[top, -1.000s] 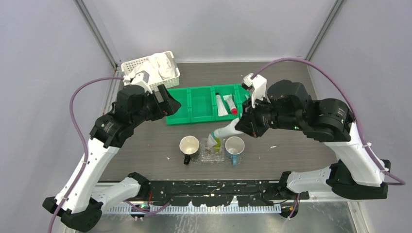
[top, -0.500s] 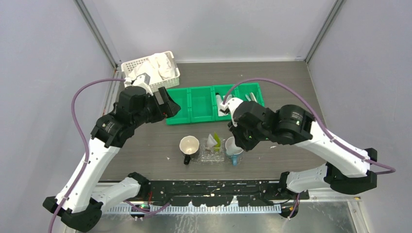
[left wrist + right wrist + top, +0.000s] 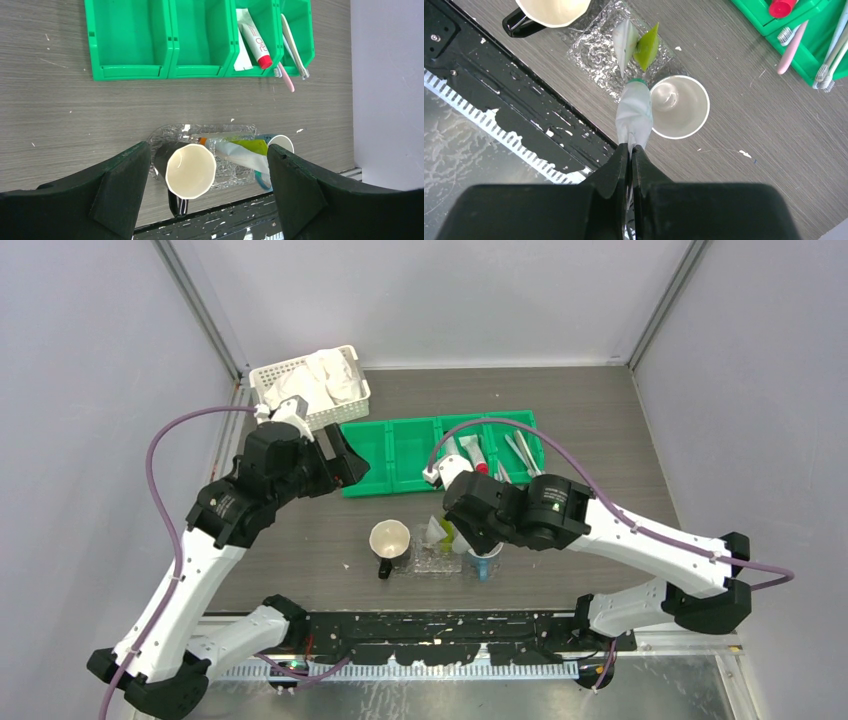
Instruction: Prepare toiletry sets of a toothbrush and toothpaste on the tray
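The white tube goes down to the left in the top view next, and my right gripper releases it on the tray's bare near side.
My right gripper is shut on the flat end of a white toothpaste tube. The tube hangs cap-down beside the clear tray, its green cap at the rim of a blue cup. A yellow-green toothpaste tube leans on the tray. My left gripper is open and empty, high above the table. A pink toothbrush lies half out of the green bin. A red-capped toothpaste tube lies in the bin.
A cream mug with a black handle stands at the tray's left end. More toothbrushes lie in the bin's end compartment. A white lattice basket of white cloths sits at the back left. My right arm covers the blue cup from above.
My right arm has come down, lowering the white tube toward the tray and blue cup. The left arm has barely moved.
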Tool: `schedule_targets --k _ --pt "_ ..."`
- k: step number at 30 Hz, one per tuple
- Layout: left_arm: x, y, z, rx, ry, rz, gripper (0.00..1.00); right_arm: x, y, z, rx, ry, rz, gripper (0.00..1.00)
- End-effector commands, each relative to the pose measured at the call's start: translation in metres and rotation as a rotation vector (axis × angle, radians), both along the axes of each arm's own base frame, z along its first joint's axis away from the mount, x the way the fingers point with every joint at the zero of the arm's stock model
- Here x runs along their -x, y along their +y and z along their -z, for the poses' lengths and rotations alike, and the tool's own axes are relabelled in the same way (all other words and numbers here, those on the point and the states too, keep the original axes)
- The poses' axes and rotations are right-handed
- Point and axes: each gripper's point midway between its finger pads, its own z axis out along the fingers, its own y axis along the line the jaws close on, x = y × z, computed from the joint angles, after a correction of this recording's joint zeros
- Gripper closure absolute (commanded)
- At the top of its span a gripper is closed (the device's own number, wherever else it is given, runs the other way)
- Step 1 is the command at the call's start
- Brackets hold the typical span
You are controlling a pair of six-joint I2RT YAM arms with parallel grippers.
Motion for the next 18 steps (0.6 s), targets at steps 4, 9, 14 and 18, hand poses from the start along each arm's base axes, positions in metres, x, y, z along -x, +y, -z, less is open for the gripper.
schedule_targets --k 4,9,14,18 --pt "0.0 0.005 -0.001 -0.018 -0.025 -0.008 0.13 -0.007 0.021 -0.009 -0.052 -0.037 -0.014 0.99" --pt "0.0 0.005 0.002 -0.017 -0.021 -0.007 0.13 -0.006 0.024 -0.003 -0.051 -0.027 -0.021 0.99" --pt "-0.001 0.005 0.003 -0.018 -0.02 -0.01 0.13 -0.004 0.028 -0.003 -0.058 -0.017 -0.03 0.99" --pt "0.0 0.006 0.004 -0.019 -0.018 -0.01 0.13 -0.003 0.031 0.002 -0.05 -0.004 -0.037 0.99"
